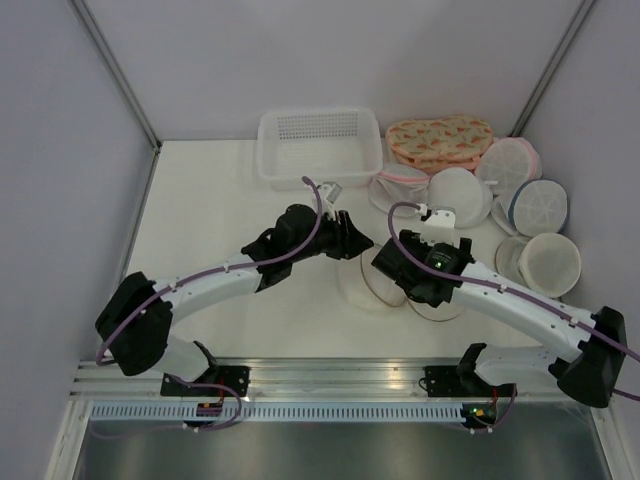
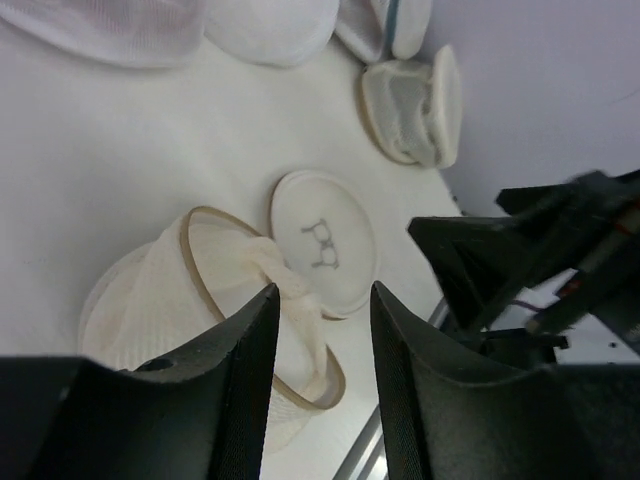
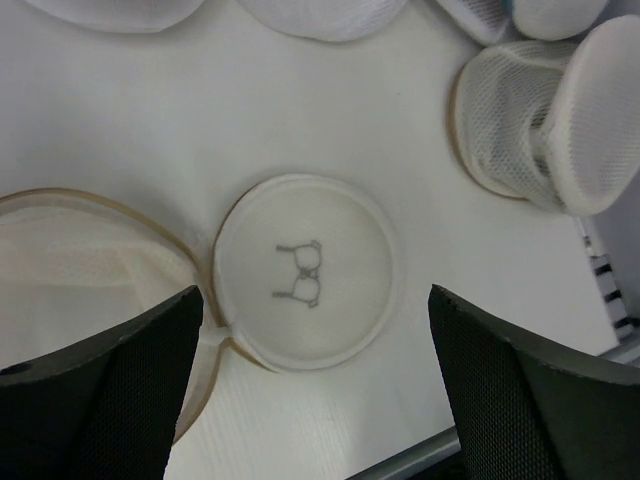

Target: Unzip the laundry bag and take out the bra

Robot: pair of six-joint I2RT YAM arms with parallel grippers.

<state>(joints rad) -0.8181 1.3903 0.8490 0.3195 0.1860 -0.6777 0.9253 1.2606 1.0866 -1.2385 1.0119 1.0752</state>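
My left gripper lowers back onto the side of the laundry bag's tan rim away from the lid [image 1: 367,283] [image 2: 209,300] next, which stands free below and back.
The laundry bag [image 2: 150,300] lies unzipped on the white table, its tan rim gaping. Its round lid [image 3: 305,270], with a small bra drawing on it, is flipped out flat beside the bag. A twisted band of white fabric [image 2: 285,285] crosses the bag's mouth; I cannot tell whether it is the bra, which otherwise does not show. My left gripper [image 2: 325,295] hovers over that band, open, touching nothing. The right gripper [image 3: 312,300] hangs wide open above the lid. In the top view both grippers [image 1: 352,243] [image 1: 395,270] meet over the bag [image 1: 368,290].
A white perforated basket [image 1: 318,145] stands at the back. Right of it are a floral pouch [image 1: 440,140] and white dome pouches [image 1: 460,195] [image 1: 510,165] [image 1: 540,205]. A second cream mesh pouch [image 1: 548,262] lies to the right, and the metal rail [image 1: 340,378] runs along the near edge.
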